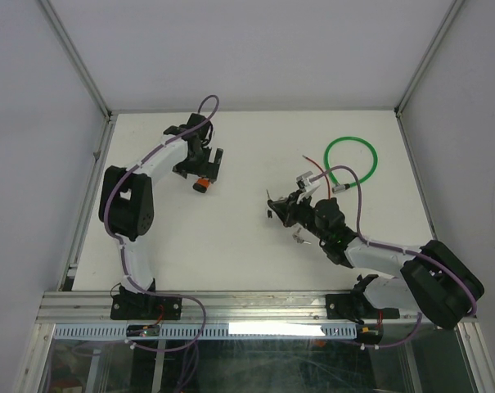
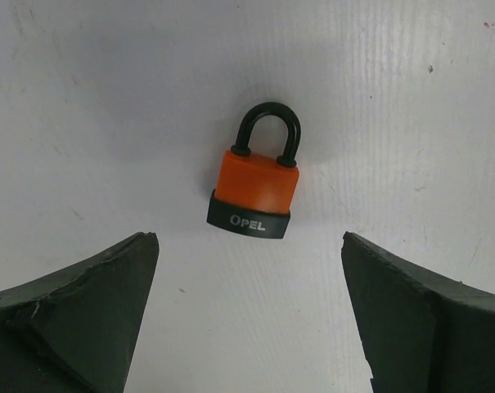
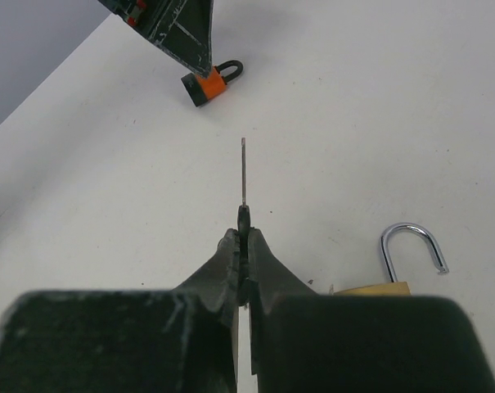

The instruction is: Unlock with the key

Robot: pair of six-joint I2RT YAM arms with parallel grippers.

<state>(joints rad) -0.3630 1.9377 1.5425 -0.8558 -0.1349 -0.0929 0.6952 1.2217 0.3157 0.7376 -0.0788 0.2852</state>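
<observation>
The padlock is below my left gripper, between its open fingers, so I will next lower the gripper onto the padlock's orange body [image 1: 203, 183] [image 2: 257, 182] and close its fingers from both sides.
An orange padlock [image 2: 255, 192] with a black base and a closed black shackle lies flat on the white table, also seen in the top view [image 1: 202, 185] and the right wrist view [image 3: 208, 84]. My left gripper [image 2: 249, 270] is open and empty, hovering just short of the padlock, its fingers [image 2: 92, 315] wide apart. My right gripper [image 3: 245, 246] is shut on a key [image 3: 244, 176] by its black head. The thin blade points toward the orange padlock, well short of it. In the top view the right gripper [image 1: 278, 209] is at mid-table.
A brass padlock [image 3: 370, 288] with an open silver shackle [image 3: 411, 246] lies just right of my right gripper. A green cable loop [image 1: 351, 160], a red wire and a small connector lie at the back right. Frame posts stand at the table's rear corners.
</observation>
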